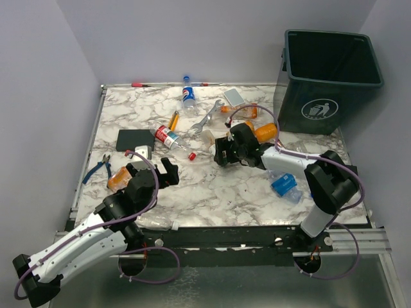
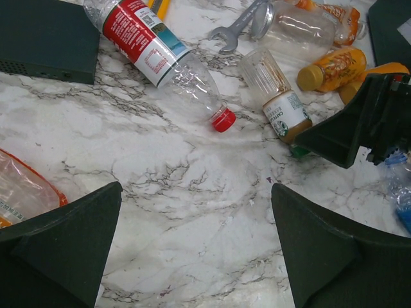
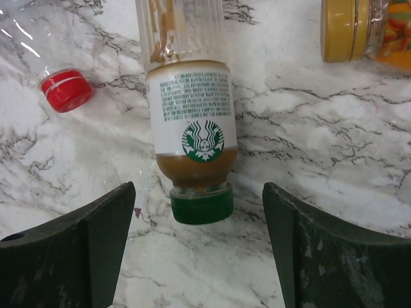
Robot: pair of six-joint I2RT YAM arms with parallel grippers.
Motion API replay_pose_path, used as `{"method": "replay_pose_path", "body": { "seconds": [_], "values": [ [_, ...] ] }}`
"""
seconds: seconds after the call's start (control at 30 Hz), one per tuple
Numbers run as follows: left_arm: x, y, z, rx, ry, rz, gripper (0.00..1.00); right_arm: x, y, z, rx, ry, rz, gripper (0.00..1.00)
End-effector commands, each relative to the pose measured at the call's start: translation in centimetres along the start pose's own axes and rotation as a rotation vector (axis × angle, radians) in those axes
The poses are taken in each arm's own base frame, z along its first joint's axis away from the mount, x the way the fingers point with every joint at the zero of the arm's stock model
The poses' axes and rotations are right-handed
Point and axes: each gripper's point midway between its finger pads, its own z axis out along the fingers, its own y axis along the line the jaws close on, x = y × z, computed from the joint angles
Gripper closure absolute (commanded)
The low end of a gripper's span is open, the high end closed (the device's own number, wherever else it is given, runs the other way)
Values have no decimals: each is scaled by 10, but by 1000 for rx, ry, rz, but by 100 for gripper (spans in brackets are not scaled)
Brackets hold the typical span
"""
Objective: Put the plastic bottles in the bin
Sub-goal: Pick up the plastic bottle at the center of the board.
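The green cap of the Starbucks bottle is below the robot's right gripper, centered between the open fingers, so the gripper needs to come down onto the cap next and close.
The dark green bin [image 1: 331, 77] stands at the back right. My right gripper [image 1: 220, 153] is open at mid-table. In the right wrist view it [image 3: 199, 247] hovers just short of the green cap of a lying Starbucks bottle [image 3: 189, 109], which also shows in the left wrist view [image 2: 276, 96]. A red-label, red-capped bottle [image 1: 170, 138] [image 2: 154, 48] lies to the left. My left gripper [image 1: 169, 172] [image 2: 196, 237] is open and empty over bare marble. Orange bottles [image 1: 264, 131], a Pepsi bottle [image 1: 187, 96] and a blue-label bottle [image 1: 286, 185] lie scattered.
A silver wrench [image 1: 204, 119], a yellow-handled tool [image 1: 173, 120], a black box [image 1: 135, 139] and blue-handled pliers [image 1: 96, 168] lie on the table. An orange bottle [image 1: 117, 178] sits by my left arm. A clear bottle [image 1: 154, 222] lies at the near edge.
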Motion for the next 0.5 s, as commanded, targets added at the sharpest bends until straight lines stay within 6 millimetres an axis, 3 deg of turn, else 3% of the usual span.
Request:
{"method": "replay_pose_path", "body": {
  "seconds": [0.0, 0.23, 0.47],
  "values": [
    [2, -2, -1, 25, 8, 14, 1, 7, -4, 14, 21, 46, -67, 18],
    [1, -3, -2, 33, 6, 11, 1, 14, -7, 29, 30, 70, -71, 27],
    [-2, -3, -4, 37, -7, 3, 1, 14, 2, 33, -20, 70, -67, 49]
  ]
}}
